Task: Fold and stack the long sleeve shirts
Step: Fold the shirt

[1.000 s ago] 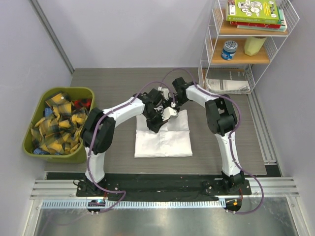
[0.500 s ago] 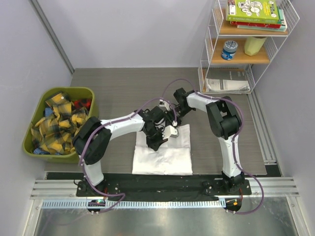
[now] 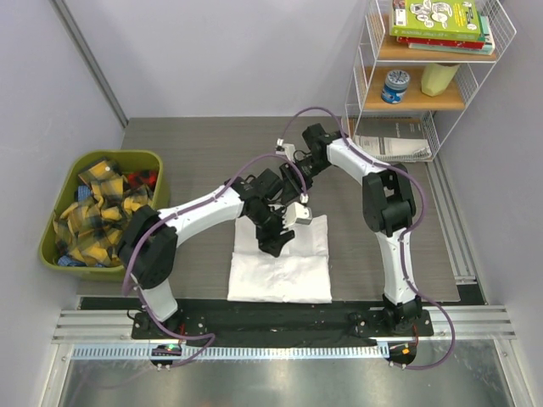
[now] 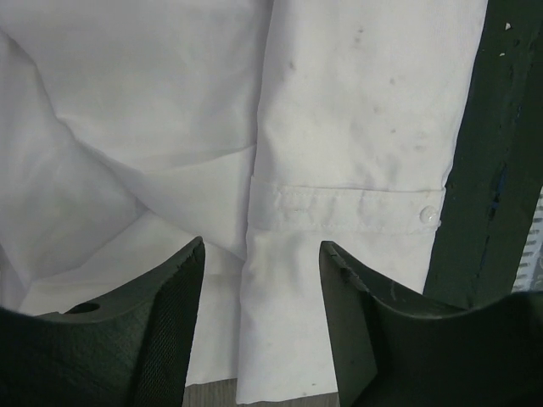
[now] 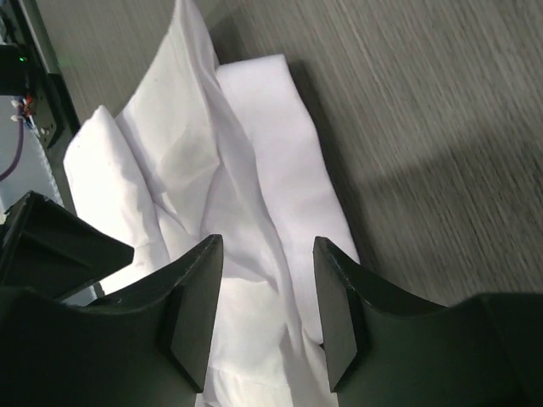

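Note:
The left gripper will go down open and slightly back, onto the folded shirt layer's far edge [image 4: 247,244] by the front button strip [image 4: 356,208], because that edge runs between its fingers.
One white long sleeve shirt [image 3: 280,270] lies folded on the grey table, in front of the arm bases. My left gripper [image 3: 277,244] hovers over its far half, open; in the left wrist view [image 4: 261,246] a folded shirt layer with a front button strip lies flat below the jaws, with nothing held between them. My right gripper [image 3: 297,175] hangs open above the shirt's far edge. In the right wrist view [image 5: 267,242] the rumpled white cloth [image 5: 212,170] lies below, just let go.
A green bin [image 3: 53,248] full of yellow-and-black plaid cloths stands at the left. A white wire shelf [image 3: 361,80] with books, a can and papers [image 3: 392,148] stands at the back right. A black strip [image 3: 280,310] runs along the table's near edge.
Both grippers have opened and let go of the shirt. The left one moved toward the near side over the cloth; the right one rose almost straight up.

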Available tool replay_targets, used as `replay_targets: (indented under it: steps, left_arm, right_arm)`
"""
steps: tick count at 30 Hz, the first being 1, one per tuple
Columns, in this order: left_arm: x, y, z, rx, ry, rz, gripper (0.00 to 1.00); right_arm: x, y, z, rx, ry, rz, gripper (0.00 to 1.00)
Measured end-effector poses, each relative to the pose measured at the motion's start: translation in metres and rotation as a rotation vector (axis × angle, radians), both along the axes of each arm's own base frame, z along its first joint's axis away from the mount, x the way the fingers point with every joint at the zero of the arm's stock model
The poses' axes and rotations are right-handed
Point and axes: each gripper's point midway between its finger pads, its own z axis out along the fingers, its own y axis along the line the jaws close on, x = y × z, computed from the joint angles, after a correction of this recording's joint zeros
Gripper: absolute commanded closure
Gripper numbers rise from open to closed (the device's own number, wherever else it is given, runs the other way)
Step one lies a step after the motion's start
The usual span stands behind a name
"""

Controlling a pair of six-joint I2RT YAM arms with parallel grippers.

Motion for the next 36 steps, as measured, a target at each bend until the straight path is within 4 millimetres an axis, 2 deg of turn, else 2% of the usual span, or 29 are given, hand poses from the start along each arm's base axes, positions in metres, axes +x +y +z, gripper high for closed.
replay_targets:
  steps: [2,7,10,11,13,15,16,18,19,20,24,29,32,36]
  left_arm:
    - [-0.002,0.0,-0.004,0.005,0.012,-0.015,0.4]
    - [-0.009,0.003,-0.025,0.045,0.061,-0.05,0.39]
    - [-0.016,0.007,-0.036,0.068,0.075,-0.077,0.45]
    - [-0.019,0.007,-0.038,0.074,0.081,-0.082,0.51]
    - [-0.022,0.008,-0.043,0.084,0.085,-0.09,0.56]
    - [-0.021,0.008,-0.044,0.088,0.082,-0.094,0.67]
    - [-0.021,0.008,-0.045,0.088,0.082,-0.096,0.77]
    - [-0.021,0.008,-0.045,0.087,0.076,-0.098,0.87]
    - [-0.02,0.008,-0.045,0.086,0.072,-0.103,0.96]
    - [-0.02,0.008,-0.045,0.084,0.07,-0.108,1.0]
    - [-0.02,0.008,-0.043,0.085,0.07,-0.112,1.0]
    - [-0.01,0.004,-0.03,0.084,0.041,-0.109,1.0]
    - [0.002,0.001,-0.015,0.072,0.008,-0.104,1.0]
    - [0.03,-0.001,0.006,0.044,-0.058,-0.077,1.0]
  right_arm:
    - [0.001,0.0,-0.008,-0.014,0.006,0.006,0.47]
    - [-0.006,-0.006,-0.043,-0.075,0.082,0.016,0.46]
    - [-0.009,-0.006,-0.045,-0.066,0.105,0.021,0.48]
    - [-0.009,-0.006,-0.045,-0.068,0.103,0.023,0.5]
    - [-0.009,-0.006,-0.046,-0.071,0.097,0.028,0.51]
    - [-0.008,-0.007,-0.047,-0.073,0.094,0.03,0.56]
    - [-0.008,-0.007,-0.048,-0.073,0.092,0.033,0.57]
    - [-0.008,-0.007,-0.049,-0.076,0.089,0.036,0.61]
    - [-0.008,-0.008,-0.05,-0.08,0.086,0.037,0.64]
    - [-0.008,-0.008,-0.05,-0.081,0.086,0.038,0.66]
    - [-0.008,-0.009,-0.053,-0.085,0.087,0.04,0.73]
    - [-0.009,-0.009,-0.055,-0.084,0.088,0.045,0.76]
    - [-0.009,-0.009,-0.055,-0.084,0.084,0.052,0.77]
    - [-0.01,-0.01,-0.055,-0.084,0.081,0.059,0.78]
